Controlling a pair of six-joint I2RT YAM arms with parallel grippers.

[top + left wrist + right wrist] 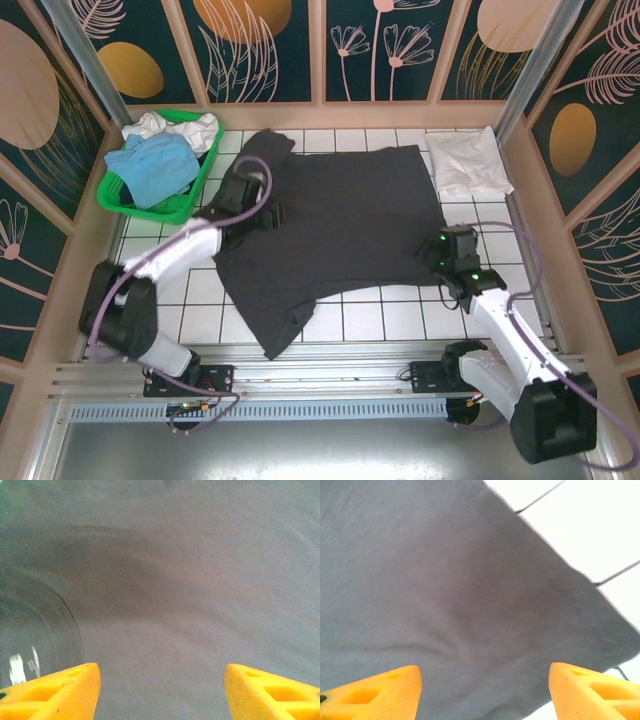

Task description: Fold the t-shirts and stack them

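Observation:
I will next bring the open fingers of my left gripper back and down onto the shirt's near sleeve end (274, 343), because it sticks out onto the tiles, back toward my base, below my gripper.
A large charcoal-black t-shirt (330, 230) lies spread flat across the middle of the tiled table. My left gripper (262, 212) hovers over its left side near the collar, orange fingers (55, 692) wide open above bare dark cloth (165, 595). My right gripper (447, 256) is over the shirt's right hem corner (470, 595), fingers (590, 692) open, nothing between them. A folded white t-shirt (467, 160) rests at the back right. A light blue t-shirt (155, 165) and a white one (175, 127) are piled in the basket.
The green plastic basket (180, 208) stands at the back left, close to my left arm. White tiles (390, 315) show in front of the dark shirt. Wooden walls (530, 190) close in the table on three sides.

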